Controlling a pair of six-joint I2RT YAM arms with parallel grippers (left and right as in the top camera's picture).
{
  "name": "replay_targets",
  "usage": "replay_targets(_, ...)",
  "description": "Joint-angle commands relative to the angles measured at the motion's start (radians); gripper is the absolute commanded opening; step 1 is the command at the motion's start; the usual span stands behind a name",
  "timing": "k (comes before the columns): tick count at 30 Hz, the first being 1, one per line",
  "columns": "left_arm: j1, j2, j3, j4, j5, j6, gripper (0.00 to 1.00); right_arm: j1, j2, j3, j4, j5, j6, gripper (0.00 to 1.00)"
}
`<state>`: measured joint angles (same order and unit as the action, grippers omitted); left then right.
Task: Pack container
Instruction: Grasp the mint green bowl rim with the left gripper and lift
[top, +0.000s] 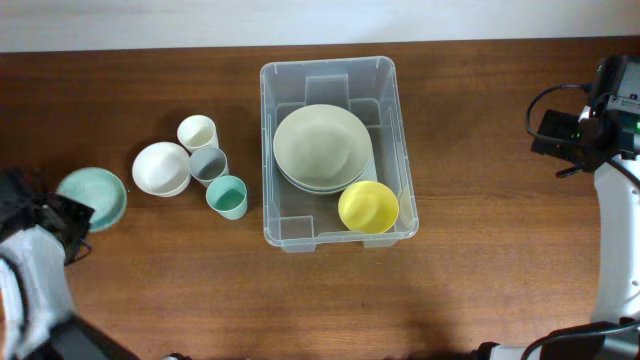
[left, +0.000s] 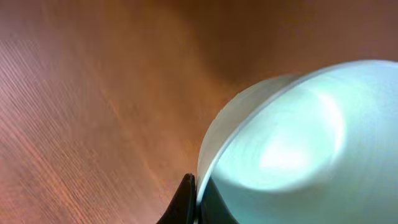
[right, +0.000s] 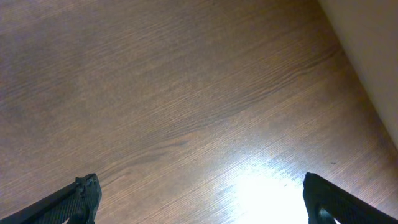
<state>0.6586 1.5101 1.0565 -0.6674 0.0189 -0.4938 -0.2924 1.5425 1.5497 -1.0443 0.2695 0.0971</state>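
The yellow bowl (top: 368, 207) is empty, so the mint green bowl goes down into it next. My left gripper lifts past the cups and over the container first.
The clear plastic container (top: 275, 85) stands at the table's middle and holds stacked pale green plates (top: 322, 145) and a yellow bowl (top: 368, 207). My left gripper (top: 68, 222) is at the far left, shut on the rim of a mint green bowl (top: 92, 197). In the left wrist view the bowl (left: 298, 143) fills the right side, with one finger (left: 196, 202) outside its wall and one inside. My right gripper (right: 202, 199) is open and empty over bare wood at the far right (top: 560, 135).
Left of the container stand a white bowl (top: 161, 168), a cream cup (top: 197, 132), a grey cup (top: 208, 163) and a teal cup (top: 228, 197). The table's back edge meets a white wall (right: 373, 56).
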Motion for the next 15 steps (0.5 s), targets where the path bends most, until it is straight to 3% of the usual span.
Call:
replay_targets(1,-0.045,-0.173,0.011,0.006,0.019,0.017,0.01,-0.003,0.003,0.004,0.001,0.012,0.001,0.99)
replay_targets(8,-0.251,-0.375,0.012,0.069,0.131,0.047,0.01,-0.003,0.003,0.004,0.001,0.012,0.001,0.99)
replay_targets(15,-0.602,-0.374,0.012,0.227,0.287,0.123,0.0,-0.003,0.003,0.004,0.001,0.012,0.001,0.99)
